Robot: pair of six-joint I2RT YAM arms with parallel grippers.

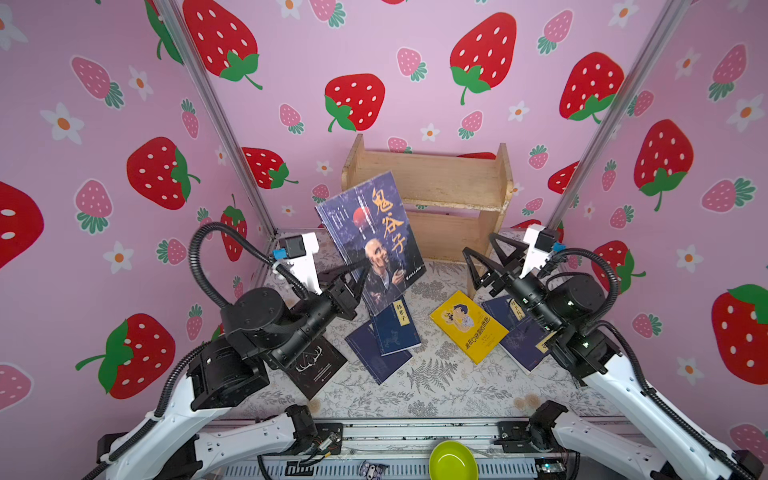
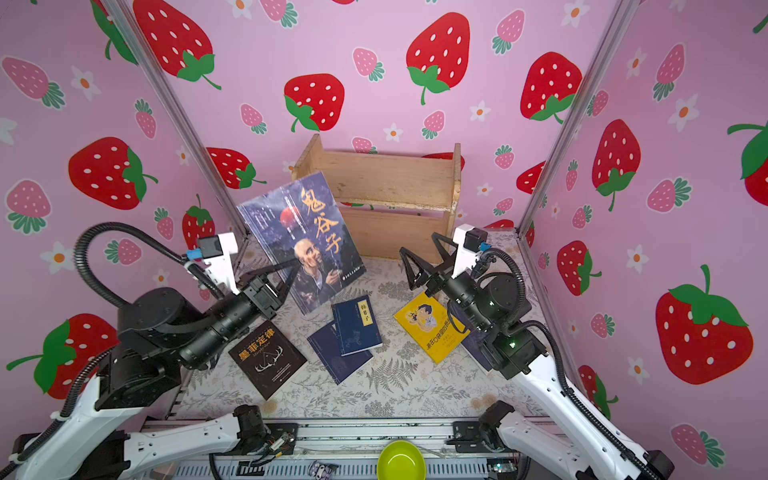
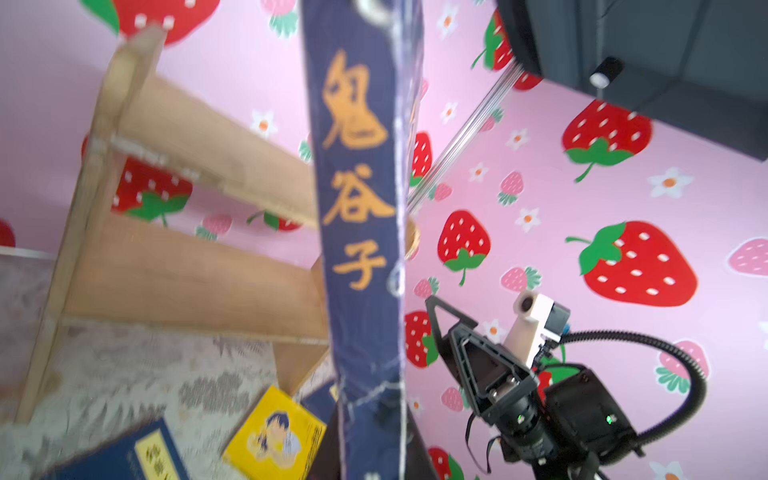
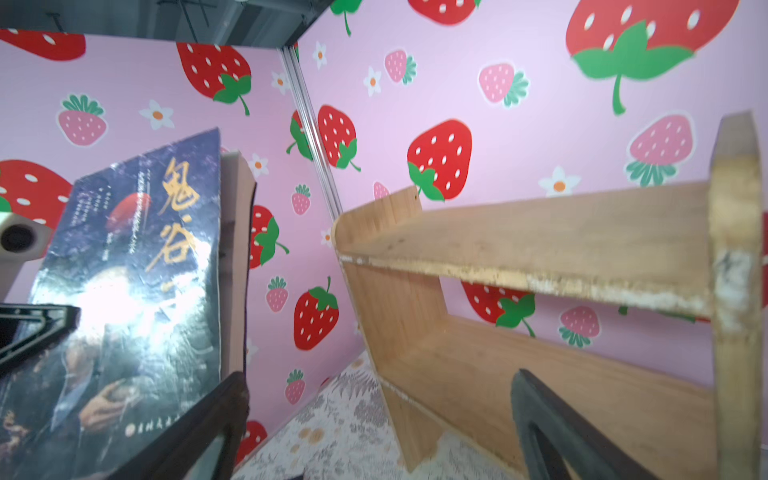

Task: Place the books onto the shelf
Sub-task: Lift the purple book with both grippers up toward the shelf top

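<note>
My left gripper should next carry the dark purple book (image 1: 370,232) outward over the empty upper shelf (image 1: 412,179), then tilt the book down flat and let go of it.
My left gripper (image 1: 359,270) is shut on the spine edge of the dark purple portrait book (image 1: 370,232), holding it upright and tilted in the air in front of the left end of the wooden shelf (image 1: 440,183). In the left wrist view the book's spine (image 3: 361,208) rises between the jaws. My right gripper (image 1: 478,245) stands open just right of that book, in front of the shelf, touching nothing. On the table lie the black antler book (image 2: 268,357), two overlapping navy books (image 1: 395,328), the yellow cartoon book (image 1: 469,326) and further navy books (image 1: 523,340) partly under my right arm.
Both shelf tiers (image 4: 540,249) hold nothing. Strawberry-patterned walls close in on three sides, with the shelf against the back wall. A green bowl (image 1: 453,461) sits at the front rail below the table edge.
</note>
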